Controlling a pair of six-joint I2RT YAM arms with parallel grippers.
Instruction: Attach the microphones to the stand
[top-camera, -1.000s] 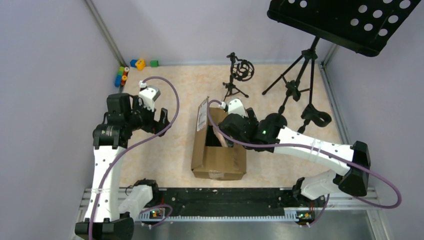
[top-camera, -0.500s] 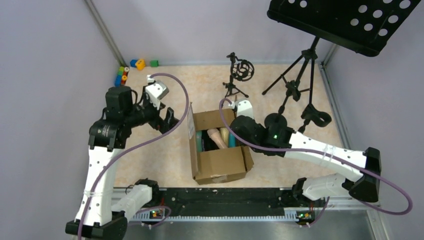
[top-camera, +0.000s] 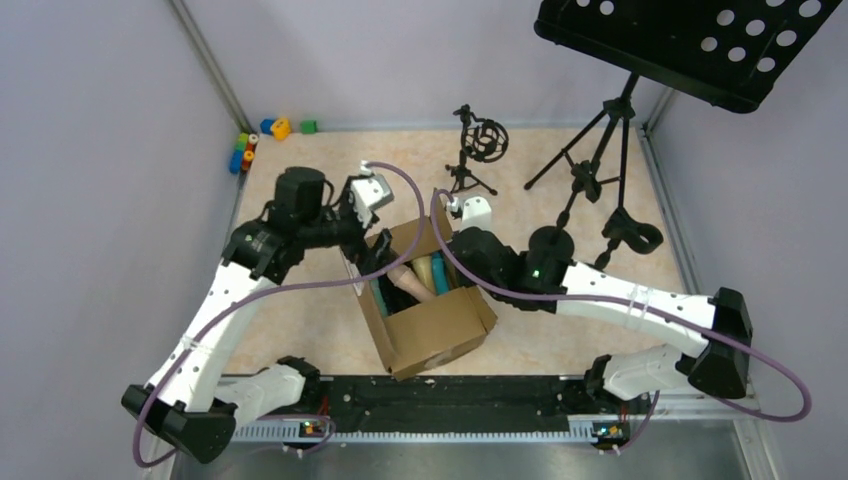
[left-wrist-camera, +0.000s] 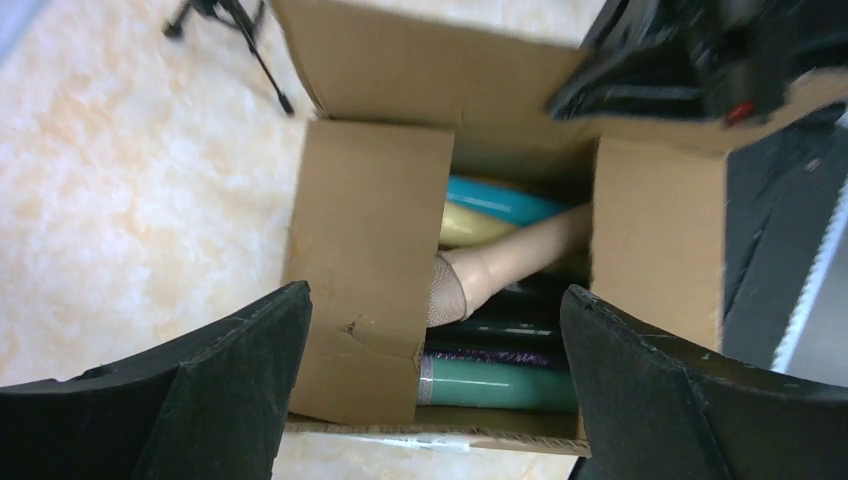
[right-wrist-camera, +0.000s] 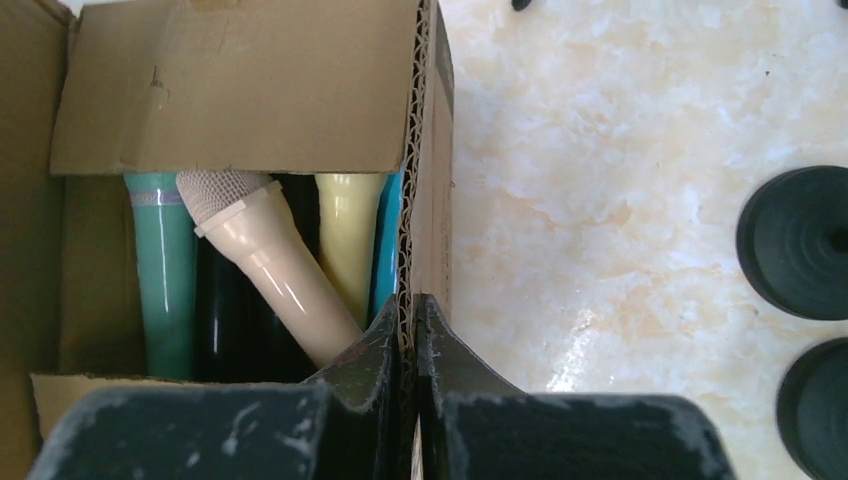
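My left gripper should next lower toward the box's far flap's end (left-wrist-camera: 352, 392) by the green microphone below, and turn its open fingers onto this flap that covers microphone heads.
An open cardboard box (top-camera: 430, 330) in the middle of the floor holds several microphones lying side by side: peach (right-wrist-camera: 280, 270), green (right-wrist-camera: 165, 270), yellow (right-wrist-camera: 345, 240), blue (right-wrist-camera: 388, 250) and black (right-wrist-camera: 225, 310). My right gripper (right-wrist-camera: 412, 310) is shut on the box's right wall (right-wrist-camera: 425, 180), pinching the cardboard edge. My left gripper (left-wrist-camera: 432, 300) hangs open above the box's left side, over the peach microphone's mesh head (left-wrist-camera: 447, 290) and the green one (left-wrist-camera: 500, 385). A small tripod stand (top-camera: 478, 148) with a ring mount is behind the box. A taller stand (top-camera: 600, 170) with a clip (top-camera: 632, 235) is at the right.
A black perforated music stand (top-camera: 700, 40) overhangs the back right corner. Coloured toy blocks (top-camera: 260, 135) lie in the back left corner. Two black round objects (right-wrist-camera: 795, 240) sit on the floor right of the box. Grey walls close in both sides.
My left arm swung right from the open floor to above the box. The right gripper shut on the box wall, and the box, now open, has turned and slid.
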